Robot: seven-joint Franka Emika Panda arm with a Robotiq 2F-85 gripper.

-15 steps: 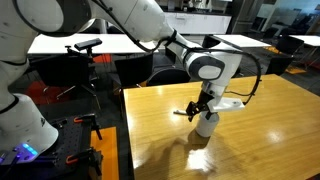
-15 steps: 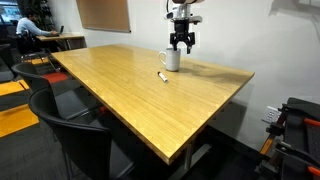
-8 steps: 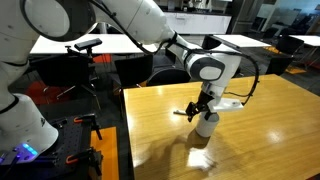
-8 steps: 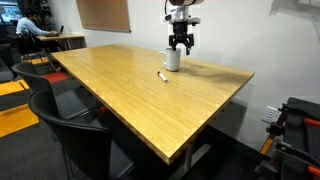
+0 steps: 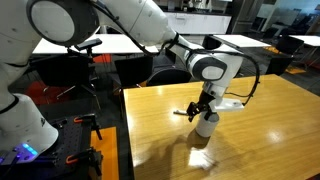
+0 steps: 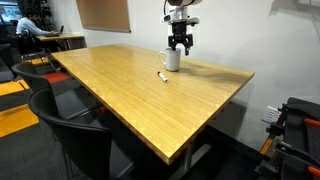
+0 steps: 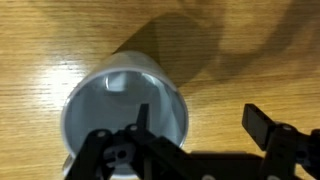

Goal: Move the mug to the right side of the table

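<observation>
Next, my gripper stays in place and closes its fingers onto the mug's side at the rim (image 7: 186,116) between them, since one finger already reaches inside the mug (image 7: 125,105).
The white mug (image 5: 206,124) stands upright on the tan wood-grain table (image 5: 270,140); in an exterior view it sits near the table's far edge (image 6: 172,60). My gripper (image 5: 205,108) hangs directly over it and also shows from behind (image 6: 181,44). In the wrist view the mug (image 7: 125,105) fills the left, seen from above with its inside empty. The gripper (image 7: 200,122) is open: one finger (image 7: 140,118) reaches inside the rim, the other (image 7: 258,125) stands outside over bare table (image 7: 250,40). The jaws straddle the mug's wall without closing on it.
A small white marker (image 6: 161,77) lies on the table just in front of the mug. Black chairs (image 6: 75,125) stand at the near side. White-topped tables (image 5: 90,43) with chairs stand behind. A wall is close behind the table's far edge.
</observation>
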